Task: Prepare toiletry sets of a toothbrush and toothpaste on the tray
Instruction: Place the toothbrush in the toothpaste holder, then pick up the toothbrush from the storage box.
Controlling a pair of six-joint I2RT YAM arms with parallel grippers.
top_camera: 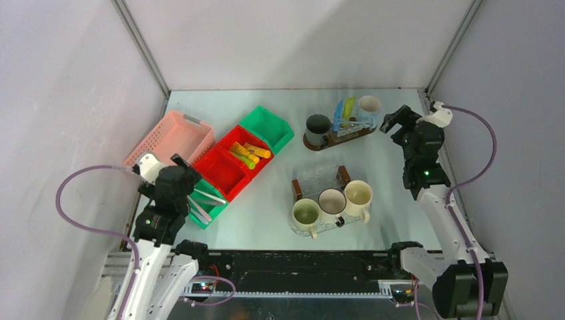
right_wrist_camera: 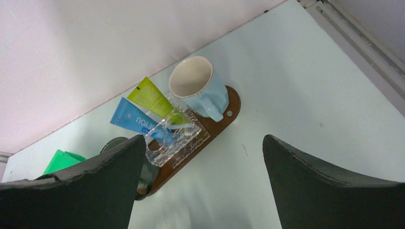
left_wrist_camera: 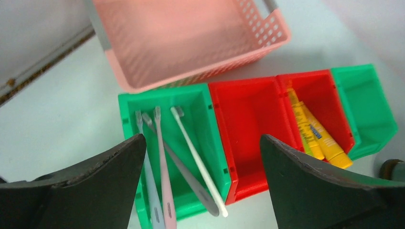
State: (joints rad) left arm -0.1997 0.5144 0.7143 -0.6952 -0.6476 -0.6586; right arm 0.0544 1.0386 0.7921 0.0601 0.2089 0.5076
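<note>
The pink handle (top_camera: 203,213) (left_wrist_camera: 166,191) comes between my left gripper's fingers next as they move down toward the green bin, since that toothbrush lies over the gray one.
A brown tray (top_camera: 313,143) at the back carries a dark mug (top_camera: 318,125), a pale blue mug (right_wrist_camera: 196,86) and a clear holder (right_wrist_camera: 179,140). In the holder stand a blue toothpaste tube (right_wrist_camera: 131,117) and a green one (right_wrist_camera: 150,97), with a pale toothbrush (right_wrist_camera: 186,127) across them. My right gripper (right_wrist_camera: 203,138) hangs open and empty, just right of this tray. My left gripper (left_wrist_camera: 201,138) is open and empty above a green bin (left_wrist_camera: 165,93) that holds several toothbrushes (left_wrist_camera: 196,155). Yellow toothpaste tubes (left_wrist_camera: 310,131) lie in a red bin (left_wrist_camera: 329,81).
A second tray (top_camera: 344,175) near the front bears three mugs (top_camera: 331,202) and a clear holder (top_camera: 320,179). An empty red bin (left_wrist_camera: 248,124) and an empty green bin (top_camera: 268,128) sit in the bin row. A pink basket (top_camera: 172,139) stands at the left, by the wall.
</note>
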